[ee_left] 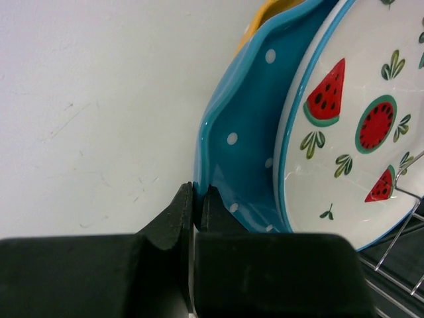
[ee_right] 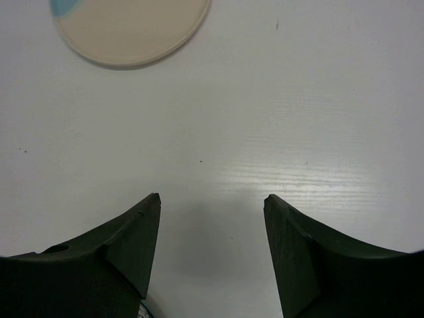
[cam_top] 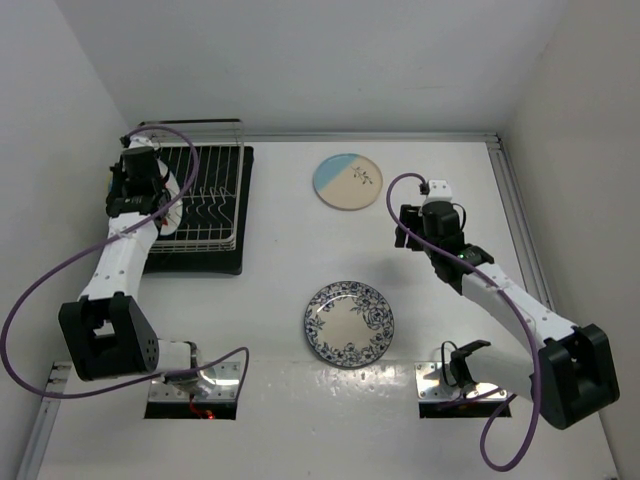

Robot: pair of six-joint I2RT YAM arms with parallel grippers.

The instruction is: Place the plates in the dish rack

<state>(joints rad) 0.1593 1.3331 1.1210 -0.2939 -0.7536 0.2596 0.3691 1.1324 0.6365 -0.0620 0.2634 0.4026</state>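
Note:
I need to move my left gripper toward the white plate with red fruit (cam_top: 168, 196), away from the rack's side, and open it, because there is a gap between the teal plate's rim and the white plate.
My left gripper (ee_left: 196, 192) is shut on the rim of the teal white-dotted plate (ee_left: 245, 132), which stands on edge in the dish rack (cam_top: 212, 205). The white plate with red fruit (ee_left: 351, 146) stands against it, and a yellow rim (ee_left: 271, 10) shows behind. In the top view my left gripper (cam_top: 160, 195) is at the rack's left side. The blue-and-cream plate (cam_top: 349, 181) and the blue floral plate (cam_top: 349, 323) lie flat on the table. My right gripper (cam_top: 405, 236) is open and empty, just short of the blue-and-cream plate (ee_right: 132, 26).
The rack sits on a black tray (cam_top: 225, 262) at the far left, close to the left wall. Rack wires (ee_left: 397, 258) show below the plates. Purple cables loop from both arms. The table's right edge has a metal rail (cam_top: 515, 200).

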